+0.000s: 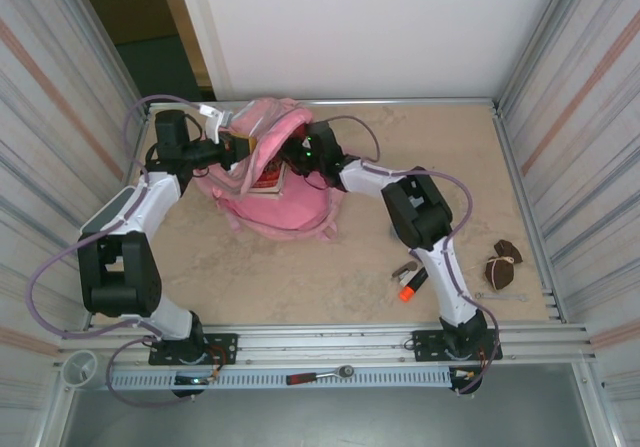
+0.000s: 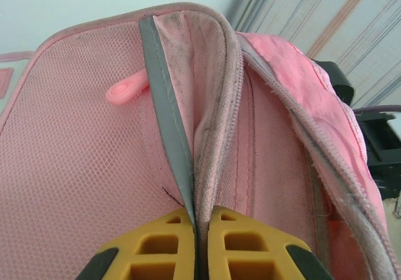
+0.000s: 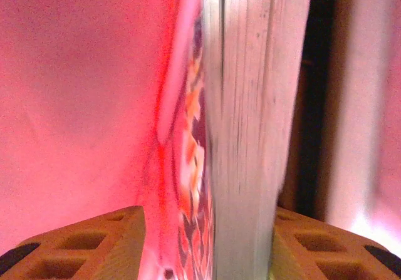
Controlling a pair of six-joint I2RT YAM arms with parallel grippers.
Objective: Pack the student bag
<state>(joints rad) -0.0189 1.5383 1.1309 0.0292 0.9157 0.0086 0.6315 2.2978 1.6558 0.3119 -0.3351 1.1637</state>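
Observation:
My left gripper holds the bag's rim, and the book is inside. It needs to go back down next toward the bag's opening (image 1: 273, 177) (image 2: 279, 180), below it and nearer my base, and let go of the bag's rim.
The pink student bag (image 1: 282, 205) lies at the table's far middle with its top opening held wide. My left gripper (image 1: 238, 148) is shut on the bag's rim. In the left wrist view its yellow fingers (image 2: 199, 212) pinch the zip edge beside the grey strip (image 2: 164, 104), with pink mesh (image 2: 75, 167) to the left. My right gripper (image 1: 298, 157) reaches into the opening from the right. It (image 3: 210, 212) is opening around a book (image 3: 250, 104) with a patterned red cover, page edges towards the camera, and pink lining all around. Part of the book (image 1: 268, 175) shows in the opening.
An orange-capped marker (image 1: 408, 287) and a small metal piece lie near the right arm's base. A brown pouch (image 1: 503, 263) sits at the right, a thin metal item (image 1: 500, 295) below it. A ratchet tool (image 1: 320, 375) rests on the front rail. Corrugated walls flank both sides.

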